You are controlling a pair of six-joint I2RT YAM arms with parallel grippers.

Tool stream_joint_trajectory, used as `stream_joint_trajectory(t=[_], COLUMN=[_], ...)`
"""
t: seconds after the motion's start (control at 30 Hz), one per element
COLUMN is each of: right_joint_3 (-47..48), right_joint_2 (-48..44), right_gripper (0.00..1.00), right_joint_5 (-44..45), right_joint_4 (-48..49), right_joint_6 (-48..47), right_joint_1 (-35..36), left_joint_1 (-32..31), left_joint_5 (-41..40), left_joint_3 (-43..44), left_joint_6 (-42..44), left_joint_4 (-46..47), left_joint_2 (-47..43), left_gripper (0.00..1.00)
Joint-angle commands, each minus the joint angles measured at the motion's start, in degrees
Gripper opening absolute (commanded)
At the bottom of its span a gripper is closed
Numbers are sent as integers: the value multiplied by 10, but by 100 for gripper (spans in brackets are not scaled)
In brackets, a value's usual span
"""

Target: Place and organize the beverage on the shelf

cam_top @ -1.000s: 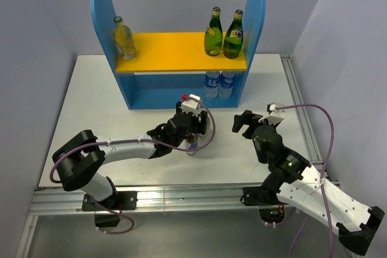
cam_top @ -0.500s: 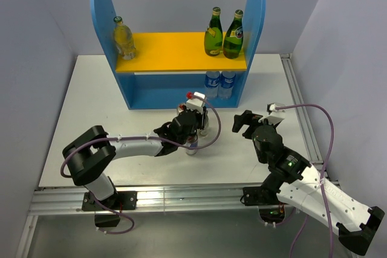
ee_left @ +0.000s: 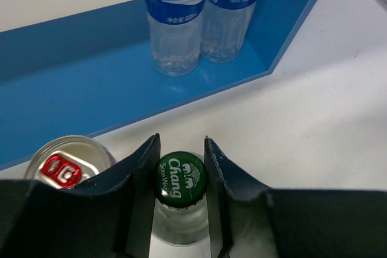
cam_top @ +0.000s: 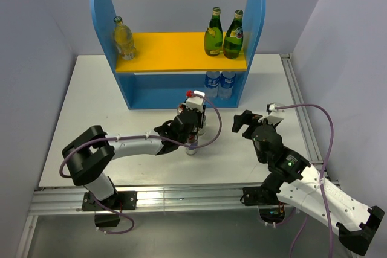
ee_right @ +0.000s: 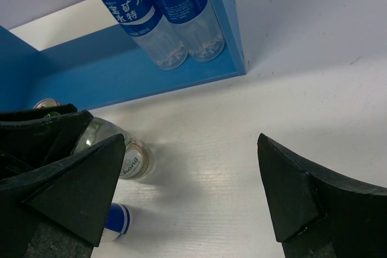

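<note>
Like bottles stand in pairs. My left gripper should rise outward to the left in the top view and let go of the clear bottle on the shelf's board beside the yellowish bottle (cam_top: 147, 54).
My left gripper (cam_top: 192, 129) (ee_left: 181, 149) is shut on the green cap (ee_left: 180, 177) of a clear bottle (ee_right: 113, 148) that stands upright on the table in front of the shelf (cam_top: 106, 10). A slim can (ee_left: 66, 164) stands just left of that bottle, and another can (ee_right: 115, 220) shows beside it in the right wrist view. On the yellow upper board (cam_top: 175, 52) stand one clear yellowish bottle (cam_top: 124, 39) at the left end and two dark green bottles (cam_top: 213, 33) (cam_top: 233, 35) at the right end. My right gripper (cam_top: 243, 122) (ee_right: 193, 191) hangs open and empty to the right of the held bottle.
Two clear bottles with blue labels (cam_top: 211, 84) (cam_top: 227, 84) stand at the right end of the shelf's lower level (ee_left: 91, 89). The shelf's tall right side panel (cam_top: 255, 16) rises next to the green bottles. A metal rail (cam_top: 299, 107) runs along the table's right edge.
The left gripper's fingers have closed onto the clear bottle's green cap, after shifting slightly right over it. The right arm has not moved.
</note>
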Motion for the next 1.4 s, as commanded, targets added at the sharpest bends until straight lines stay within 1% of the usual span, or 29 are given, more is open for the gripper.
stream_joint_trajectory(t=[0.0,0.3,0.5,0.53,0.6,0.73,0.8,0.83,0.9,1.0,1.03,1.23,1.37], right_joint_3=[-2,-2,-4,-4,-4,-5,-7,-6,-6,-7,-8,-7,-9], right_joint_2=[2,-3,-9,-9,-11,-14,-16,-16,-16,-15,-14,-15,-25], right_gripper=[97,97,97,97,97,97,97,97,97,97,97,97,97], right_joint_5=[6,5,4,4,3,3,3,2,2,-1,-2,-1,0], right_joint_4=[18,19,19,18,18,17,20,19,19,23,23,21,17], right_joint_6=[4,4,5,5,5,6,6,6,6,6,6,6,6], right_joint_1=[4,4,3,4,3,3,3,3,3,3,3,3,3], left_joint_1=[-1,3,13,15,33,79,101,108,129,150,155,195,215], left_joint_5=[-40,-51,-64,-64,-64,-48,-37,-35,-27,-21,-18,-13,-16], left_joint_3=[38,104,171,194,219,297,323,351,397,434,454,511,546], left_joint_6=[17,43,68,74,83,89,98,102,107,114,115,125,143], left_joint_4=[-25,-101,-165,-176,-210,-254,-267,-273,-305,-325,-328,-322,-321], left_joint_2=[-50,-106,-141,-144,-151,-162,-169,-170,-165,-155,-152,-122,-77], left_gripper=[0,0,0,0,0,0,0,0,0,0,0,0,0])
